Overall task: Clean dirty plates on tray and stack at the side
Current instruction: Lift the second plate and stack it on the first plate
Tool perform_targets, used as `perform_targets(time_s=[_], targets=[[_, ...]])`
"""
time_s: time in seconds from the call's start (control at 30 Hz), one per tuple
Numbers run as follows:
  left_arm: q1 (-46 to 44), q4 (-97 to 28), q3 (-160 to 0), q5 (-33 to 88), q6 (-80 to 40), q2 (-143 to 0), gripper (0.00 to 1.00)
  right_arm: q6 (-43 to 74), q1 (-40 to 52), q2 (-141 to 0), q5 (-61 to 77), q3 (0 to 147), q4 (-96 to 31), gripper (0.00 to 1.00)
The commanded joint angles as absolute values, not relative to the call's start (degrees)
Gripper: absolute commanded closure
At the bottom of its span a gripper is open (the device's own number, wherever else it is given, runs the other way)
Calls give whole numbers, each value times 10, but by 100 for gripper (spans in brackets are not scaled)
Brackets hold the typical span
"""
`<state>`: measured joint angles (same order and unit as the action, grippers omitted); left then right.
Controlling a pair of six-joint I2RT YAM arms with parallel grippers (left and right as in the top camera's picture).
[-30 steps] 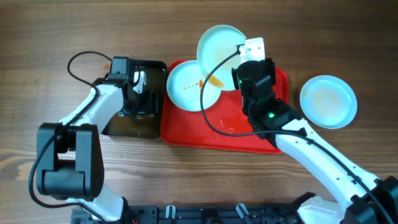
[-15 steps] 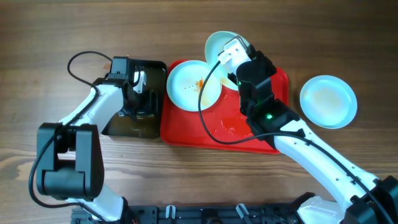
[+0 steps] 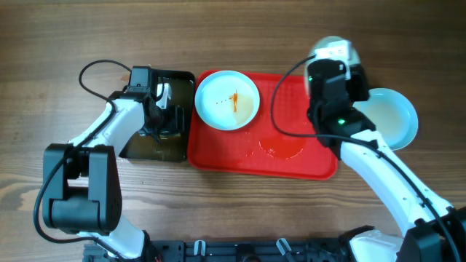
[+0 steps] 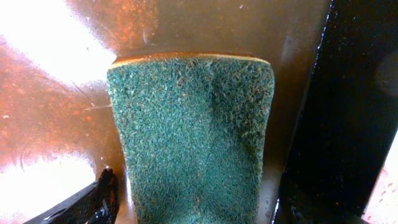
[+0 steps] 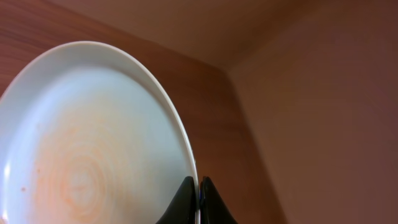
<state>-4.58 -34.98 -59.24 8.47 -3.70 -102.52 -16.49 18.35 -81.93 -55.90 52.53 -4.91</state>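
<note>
Next, my right gripper swings past the tray's edge, levels the second plate and lowers it onto the first plate (image 3: 388,118), which already lies at the side.
The red tray (image 3: 240,153) lies mid-table. One plate (image 3: 227,100) with an orange-red smear sits on its back left corner. Another plate (image 3: 397,116) rests on the table right of the tray, partly under my right arm. My right gripper (image 3: 333,58) is shut on the rim of another plate (image 5: 93,137), held tilted above the tray's back right corner; faint orange rings show on it in the right wrist view, where the fingers (image 5: 199,194) pinch the rim. My left gripper (image 3: 156,102) is in the black pan, open around a green sponge (image 4: 193,137).
The black deep pan (image 3: 171,145) stands left of the tray and holds brownish liquid (image 4: 56,124). A wet orange smear (image 3: 280,149) lies on the tray's front middle. Black cables loop over the tray and behind the left arm.
My right gripper has carried its plate from the tray's back middle to the right, toward the plate on the table. The plate on the tray is now fully uncovered. The left arm has not moved.
</note>
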Motion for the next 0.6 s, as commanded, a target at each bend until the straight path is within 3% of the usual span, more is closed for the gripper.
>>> perform_targets(time_s=[0.0, 0.1, 0.23, 0.43, 0.57], targets=[[-44, -350, -601, 96, -37, -1014, 21, -123, 142, -827, -640, 528, -66, 96], [-44, -350, -601, 96, -37, -1014, 21, -26, 93, -827, -549, 528, -135, 96], [-44, -350, -601, 96, -37, -1014, 21, 136, -30, -827, -324, 528, -234, 96], [-44, -350, -601, 96, -37, -1014, 21, 199, -193, -827, -126, 528, -277, 89], [-44, -350, -601, 96, -37, -1014, 21, 200, -252, -827, -89, 528, -283, 90]])
